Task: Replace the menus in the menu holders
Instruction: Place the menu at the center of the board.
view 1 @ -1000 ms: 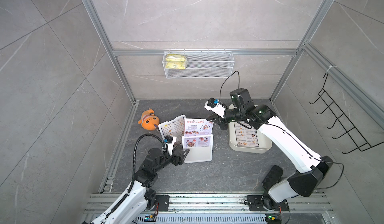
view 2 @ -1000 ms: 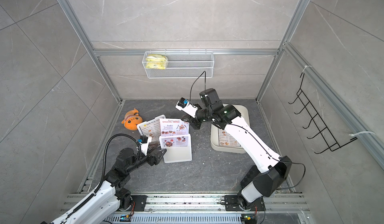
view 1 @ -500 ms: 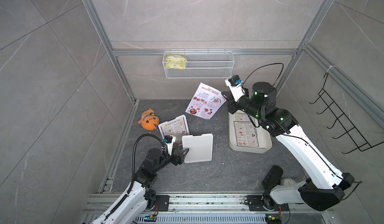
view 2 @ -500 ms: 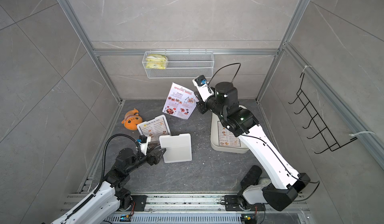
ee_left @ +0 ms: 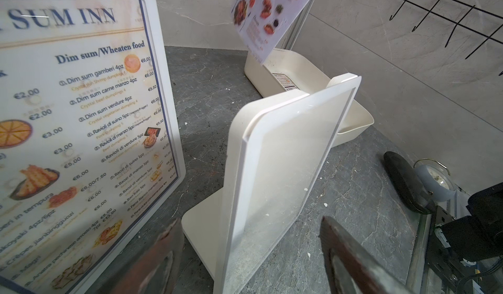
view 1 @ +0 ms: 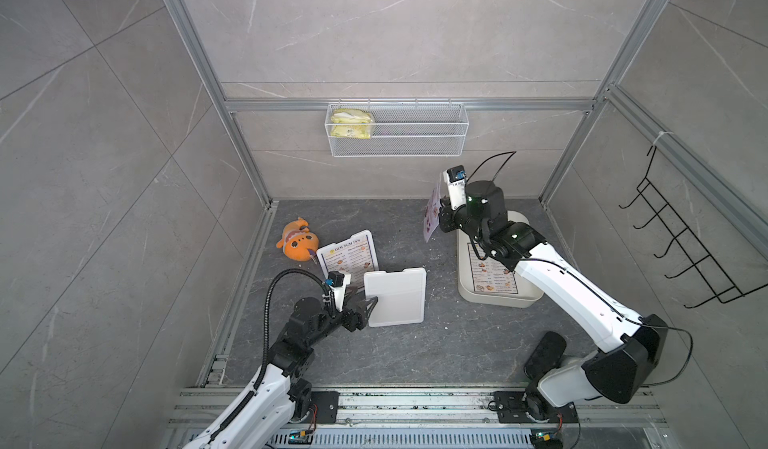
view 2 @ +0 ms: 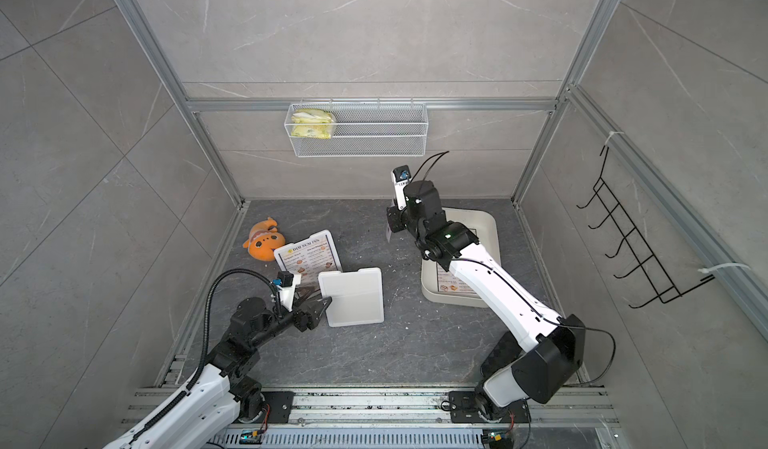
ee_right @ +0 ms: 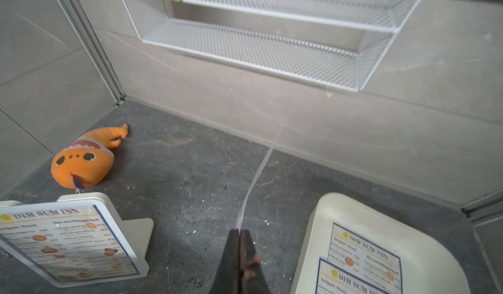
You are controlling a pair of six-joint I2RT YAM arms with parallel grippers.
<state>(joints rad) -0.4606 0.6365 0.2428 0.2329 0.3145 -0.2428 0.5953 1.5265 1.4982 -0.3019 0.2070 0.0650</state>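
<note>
The floor below is clear. My right gripper will move down to the dark floor (view 1: 419,250) (ee_right: 199,262) beside the tray and lay the special menu flat to let it go.
An empty white menu holder (view 1: 395,295) (view 2: 353,295) stands on the dark floor, its clear front panel (ee_left: 285,156) bare. My left gripper (view 1: 365,301) (ee_left: 250,219) is open, with its fingers (ee_left: 345,251) on either side of that holder's near edge and a gap on each side. A second menu holder (view 1: 349,255) (ee_right: 68,241) behind it carries a DIM SUM INN menu (ee_left: 81,115). My right gripper (view 1: 440,218) (ee_right: 239,231) is shut on a red-printed special menu (view 1: 432,212) (ee_left: 269,9). The sheet hangs edge-on in the air by the tray's far corner.
A cream tray (view 1: 490,297) (ee_right: 315,224) at the right holds two DIM SUM INN menus (ee_right: 364,254). An orange plush (view 1: 297,241) lies at the far left. A wire basket (view 1: 399,129) hangs on the back wall and a black hook rack (view 1: 685,251) on the right wall.
My right gripper drew the special menu up out of the front holder and carried it right, toward the tray, turning it edge-on. That holder now stands empty. The left arm has not moved.
</note>
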